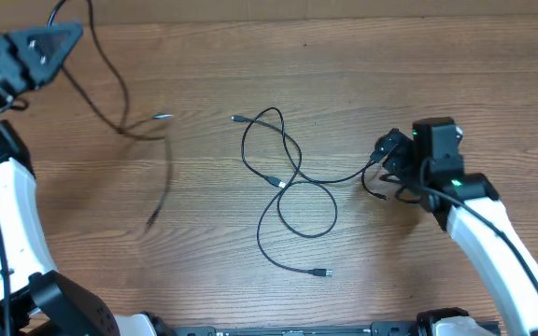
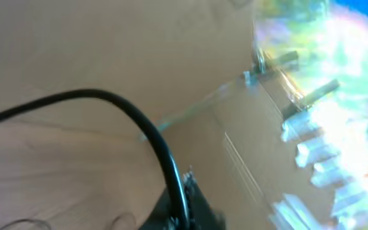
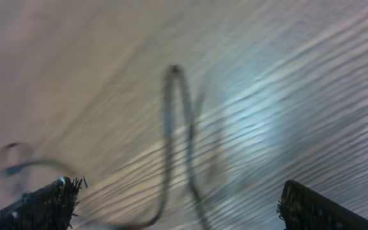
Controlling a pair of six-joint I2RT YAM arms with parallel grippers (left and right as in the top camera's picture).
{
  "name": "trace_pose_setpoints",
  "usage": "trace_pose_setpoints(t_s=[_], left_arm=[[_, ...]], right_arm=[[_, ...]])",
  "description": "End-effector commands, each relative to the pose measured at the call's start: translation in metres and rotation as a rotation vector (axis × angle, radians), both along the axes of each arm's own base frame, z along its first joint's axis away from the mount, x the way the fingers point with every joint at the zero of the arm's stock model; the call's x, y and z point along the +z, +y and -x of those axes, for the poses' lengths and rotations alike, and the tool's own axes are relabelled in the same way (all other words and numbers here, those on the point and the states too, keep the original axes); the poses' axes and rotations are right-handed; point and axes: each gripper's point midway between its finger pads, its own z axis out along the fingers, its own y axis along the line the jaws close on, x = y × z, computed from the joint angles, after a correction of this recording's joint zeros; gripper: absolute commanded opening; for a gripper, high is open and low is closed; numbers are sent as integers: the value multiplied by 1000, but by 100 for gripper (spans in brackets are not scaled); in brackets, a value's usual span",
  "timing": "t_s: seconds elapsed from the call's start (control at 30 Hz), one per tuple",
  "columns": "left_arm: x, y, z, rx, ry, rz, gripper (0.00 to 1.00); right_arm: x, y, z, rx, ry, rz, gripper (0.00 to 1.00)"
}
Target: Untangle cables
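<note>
I should move my left gripper down toward the empty far corner of the tabletop below it. I will let go of the third black cable there, away from the crossed loops.
Two thin black cables lie crossed in loose loops at the table's middle, with small plug ends at the front and at the back. My left gripper is raised at the far left and shut on a third black cable. That cable hangs blurred over the table with a silver tip. In the left wrist view the cable runs into the jaws. My right gripper is open and low at the loops' right end. In the right wrist view a blurred cable loop lies between the wide-apart fingers.
The wooden table fills the overhead view. Thicker black robot cables run along the white right arm and left arm. A cardboard surface and bright clutter show behind the left wrist.
</note>
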Motion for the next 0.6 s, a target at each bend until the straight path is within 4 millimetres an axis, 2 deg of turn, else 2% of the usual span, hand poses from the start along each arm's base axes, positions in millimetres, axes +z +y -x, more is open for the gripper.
trace_pose_setpoints(t_s=[0.0,0.03,0.13,0.17,0.23,0.27,0.3,0.43,0.53,0.57], left_arm=[[-22,2,-50,231,-5,-8,4],[-64,0,-70,341,123,-65,4],[-125,-2,-81,486,283,-250,4],[-140,-2,-80,525,318,-324,4],[-160,2,-78,573,348,-451,4],[-166,8,-77,602,365,-504,4],[-173,23,-73,664,396,-598,4],[-151,70,-66,834,395,-796,4],[-110,104,-60,997,351,-958,4],[-91,115,-59,1058,318,-1014,4]], right_arm=[[47,23,1,91,-117,-119,100],[55,28,7,113,-129,-144,100],[55,28,17,120,-108,-151,100],[52,28,21,119,-88,-149,100],[45,27,28,116,-48,-147,100],[42,27,32,116,-25,-146,100],[35,26,40,115,18,-145,100],[27,26,52,115,74,-139,100],[24,25,56,113,96,-138,100],[24,25,56,113,98,-137,100]])
